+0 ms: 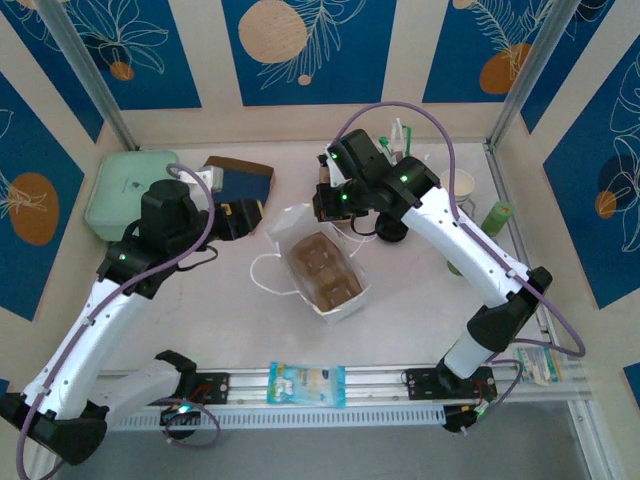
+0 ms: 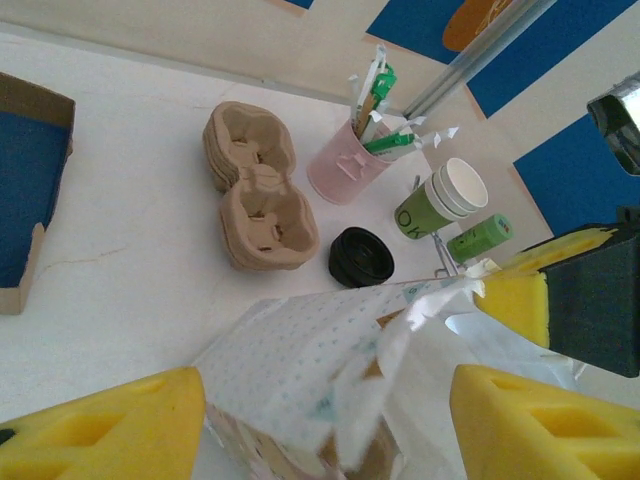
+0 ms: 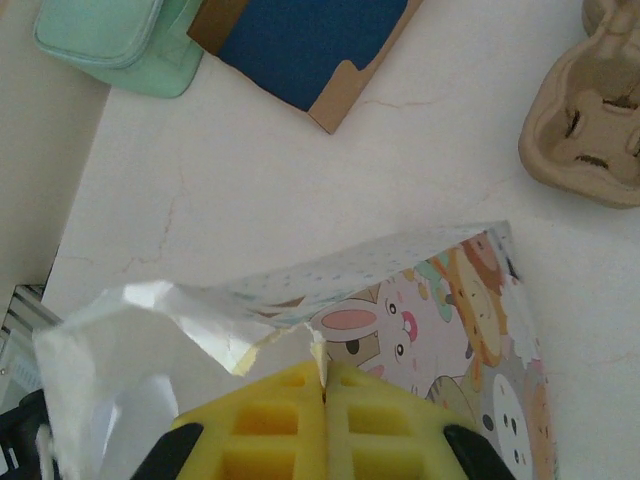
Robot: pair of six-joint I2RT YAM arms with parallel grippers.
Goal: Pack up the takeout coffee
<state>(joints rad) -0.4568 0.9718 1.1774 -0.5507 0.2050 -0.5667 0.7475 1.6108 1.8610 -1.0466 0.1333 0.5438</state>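
My right gripper has the bag's torn top edge (image 1: pixel 308 213) (image 3: pixel 318 347) pinched between its fingers. Next, it will draw that edge outward, then part its fingers to release the paper.
A stack of nested paper cups (image 2: pixel 440 200), green below and pale at the rims, stands without a lid at the back right, also seen in the top view (image 1: pixel 463 186). A round black lid (image 2: pixel 360 257) lies on the table next to it. The white paper bag (image 1: pixel 345 300) stands open in the middle with a brown pulp carrier (image 1: pixel 322 268) inside. My right gripper (image 3: pixel 325 385) is shut on the bag's torn top edge (image 3: pixel 300 330). My left gripper (image 2: pixel 325 420) is open, and the bag's dotted paper (image 2: pixel 300 350) lies between its yellow fingers (image 2: pixel 100 425) without being pinched.
A stack of pulp carriers (image 2: pixel 255 190), a pink cup of stirrers (image 2: pixel 345 170) and a slim green tube (image 2: pixel 480 238) stand behind the bag. A mint case (image 1: pixel 125 190) and a blue-lined box (image 1: pixel 240 180) are at the back left. A snack packet (image 1: pixel 308 383) lies on the front rail.
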